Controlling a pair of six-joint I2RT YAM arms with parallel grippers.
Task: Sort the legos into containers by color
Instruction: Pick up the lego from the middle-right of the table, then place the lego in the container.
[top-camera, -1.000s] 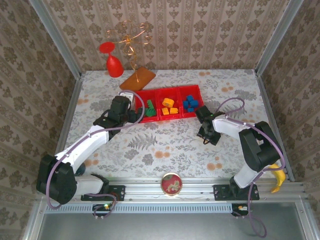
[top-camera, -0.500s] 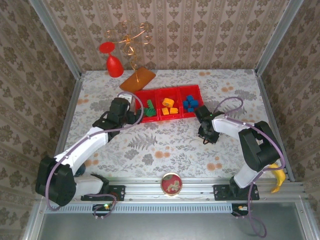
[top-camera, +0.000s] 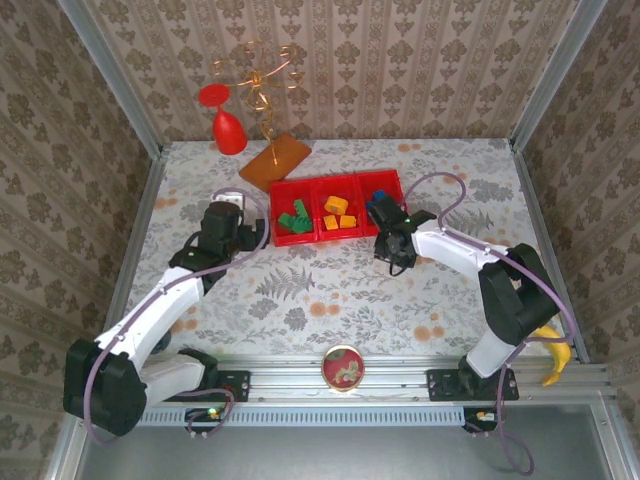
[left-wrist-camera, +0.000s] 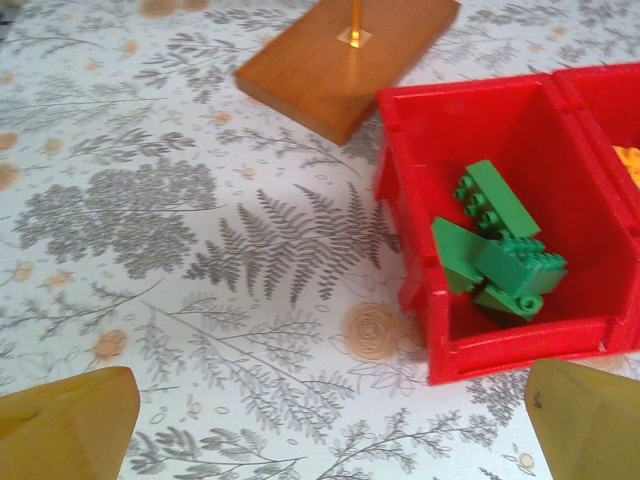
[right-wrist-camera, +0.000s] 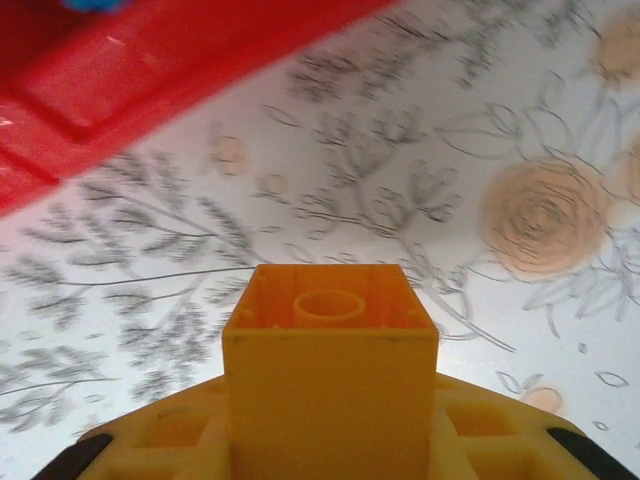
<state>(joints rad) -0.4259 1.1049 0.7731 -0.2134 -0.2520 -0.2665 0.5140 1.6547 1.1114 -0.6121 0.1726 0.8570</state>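
My right gripper will move outward over the tray's side next, to the matching orange-yellow legos in the tray's middle section (top-camera: 334, 211), because they lie outward, toward the green ones.
The red tray (top-camera: 312, 184) lies at the table's back middle with three compartments. Green legos (top-camera: 295, 218) fill the left one, orange-yellow legos (top-camera: 338, 213) the middle one, and blue legos (top-camera: 378, 204) the right one. My right gripper (top-camera: 390, 255) hovers just in front of the tray's right compartment, shut on an orange-yellow lego (right-wrist-camera: 330, 365); the tray's red wall (right-wrist-camera: 150, 70) lies ahead of it. My left gripper (top-camera: 254, 237) is open, left of the tray. Its fingertips (left-wrist-camera: 70, 425) stand wide apart over bare table, and the green legos (left-wrist-camera: 500, 255) lie ahead to the right.
An orange-brown flat board (top-camera: 275, 158) with a wire ornament stands just behind the tray's left end; the board (left-wrist-camera: 350, 60) also appears in the left wrist view. A red goblet (top-camera: 228, 125) stands at the back left. A banana (top-camera: 555, 365) and a round tin (top-camera: 342, 367) lie by the near rail.
My right gripper has moved left and toward the tray with the orange-yellow lego in it. My left gripper has drawn back to the left, away from the green compartment.
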